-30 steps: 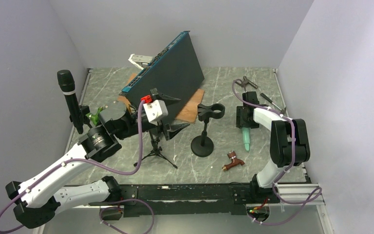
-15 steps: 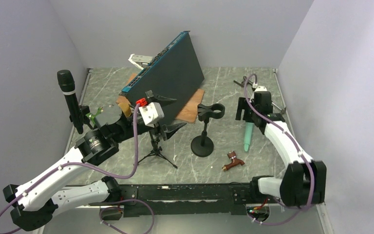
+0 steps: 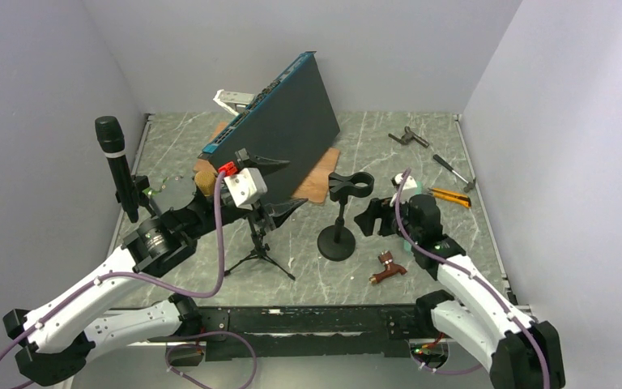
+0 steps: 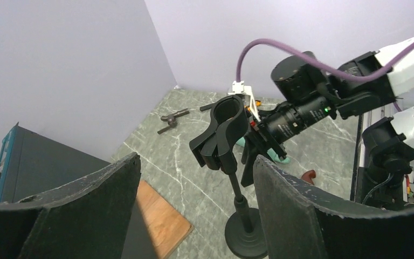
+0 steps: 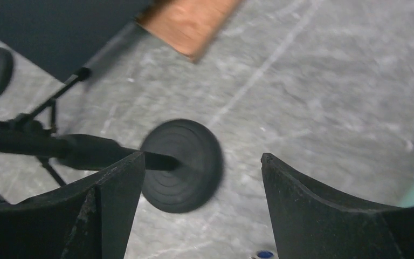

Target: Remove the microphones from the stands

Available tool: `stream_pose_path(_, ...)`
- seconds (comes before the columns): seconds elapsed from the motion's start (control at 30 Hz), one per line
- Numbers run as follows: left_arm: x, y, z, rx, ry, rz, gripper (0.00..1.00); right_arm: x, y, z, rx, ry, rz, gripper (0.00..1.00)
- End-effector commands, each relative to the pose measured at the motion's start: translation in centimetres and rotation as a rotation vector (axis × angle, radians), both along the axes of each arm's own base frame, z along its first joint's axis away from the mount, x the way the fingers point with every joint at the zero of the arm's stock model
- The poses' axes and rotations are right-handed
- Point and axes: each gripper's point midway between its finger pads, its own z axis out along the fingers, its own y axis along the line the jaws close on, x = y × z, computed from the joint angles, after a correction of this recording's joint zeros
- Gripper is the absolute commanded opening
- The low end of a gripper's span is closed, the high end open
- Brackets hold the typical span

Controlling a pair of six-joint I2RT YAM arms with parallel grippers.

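Observation:
My right gripper has the empty stand's thin pole (image 3: 340,220) (image 5: 98,152) outside its fingers, so next I will shift it left in the top view, tilting its fingers up toward level around the pole.
The black microphone (image 3: 115,163) stands upright at the far left, its lower end in a clip holder (image 3: 139,188) by the left wall. A second black stand (image 3: 339,220) with an empty clip (image 3: 350,184) sits mid-table. My left gripper (image 3: 285,188) is open, hovering just left of that empty stand; in the left wrist view the stand (image 4: 232,156) shows between its fingers (image 4: 312,210). My right gripper (image 3: 370,219) is open, close to the stand's right side, with the round base (image 5: 182,164) ahead of its fingers (image 5: 113,205). Neither gripper holds anything.
A small tripod (image 3: 260,244) stands under my left wrist. A dark slab (image 3: 283,121) leans over a wooden board (image 3: 317,183) at the back. A brown piece (image 3: 389,267), an orange knife (image 3: 450,197), a small hammer (image 3: 447,167) and pliers (image 3: 410,138) lie to the right.
My right arm has swung from the back right, off the teal tool, up and left to the empty stand, and its jaws opened wider. My left gripper drifted slightly back and narrowed a little.

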Motion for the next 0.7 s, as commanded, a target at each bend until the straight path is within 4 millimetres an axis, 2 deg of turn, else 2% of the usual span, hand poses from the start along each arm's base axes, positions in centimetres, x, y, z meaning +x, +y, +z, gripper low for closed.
stream_pose_path(0.0,0.1,0.2,1.1,-0.044,-0.004,0.020,0.80,0.4,2.6,5.7,0.098,-0.264,0.077,0.82)
stream_pose_path(0.2,0.5,-0.2,0.9,-0.027,0.019,0.018,0.77,-1.5,4.5,7.6,0.182,-0.408,0.182,0.83)
stream_pose_path(0.47,0.3,-0.7,0.5,-0.006,0.008,-0.004,0.99,-2.9,7.3,8.1,0.214,-0.528,0.281,0.82)
stream_pose_path(0.67,0.1,-1.1,0.3,0.018,-0.003,-0.030,0.99,-3.0,9.0,8.9,0.206,-0.597,0.297,0.81)
